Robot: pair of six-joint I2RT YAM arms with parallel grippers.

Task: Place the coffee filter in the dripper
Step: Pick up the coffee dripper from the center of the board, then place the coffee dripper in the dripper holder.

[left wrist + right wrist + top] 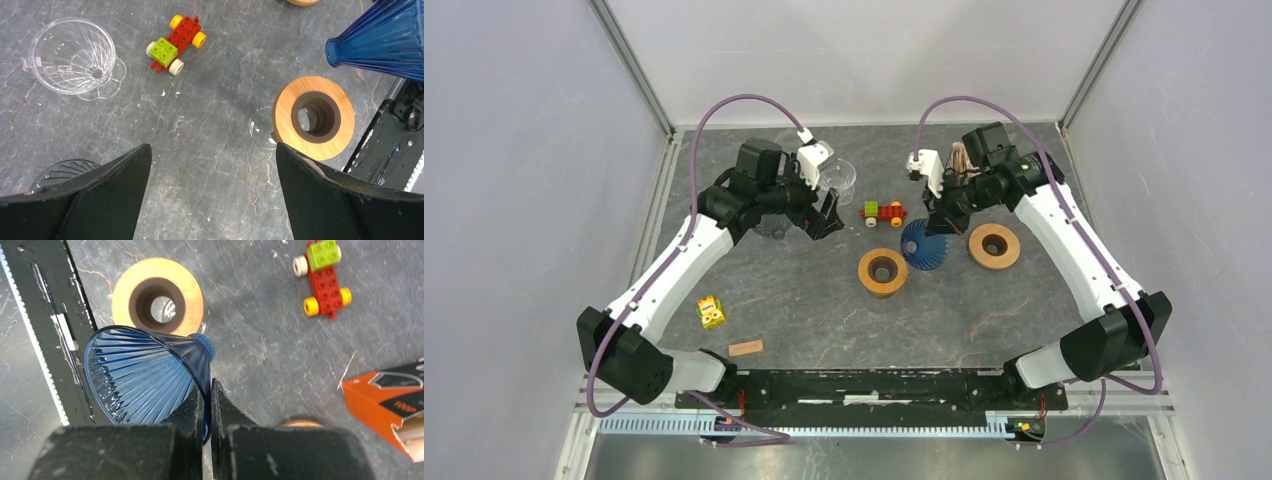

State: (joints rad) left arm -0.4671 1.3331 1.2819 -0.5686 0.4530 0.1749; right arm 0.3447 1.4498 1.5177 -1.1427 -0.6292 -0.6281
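The dripper goes down and to the left in the top view next. My right gripper then releases it in the closer wooden ring's hole [882, 269] [159, 306], which stands empty.
My right gripper [940, 223] [207, 390] is shut on the rim of a blue ribbed dripper [924, 246] [140, 375] [380, 40]. It is held tilted on its side above the table, between two wooden rings. Pale brown paper edges that look like coffee filters [964, 157] stand in an orange box [385, 395] behind the right wrist. My left gripper [824, 222] [212, 145] hangs wide open over bare table with nothing between its fingers. A clear dripper [839, 178] [75, 57] lies just beyond it, and a dark dripper [774, 228] [60, 172] sits under its left finger.
Two wooden rings [883, 271] [994, 246] lie mid-table; one ring [290, 107] [192, 295] is close under the blue dripper. A red toy brick car [883, 212] [177, 44] [322, 277] sits between the arms. A yellow block [711, 312] and a wooden block [745, 348] lie front left.
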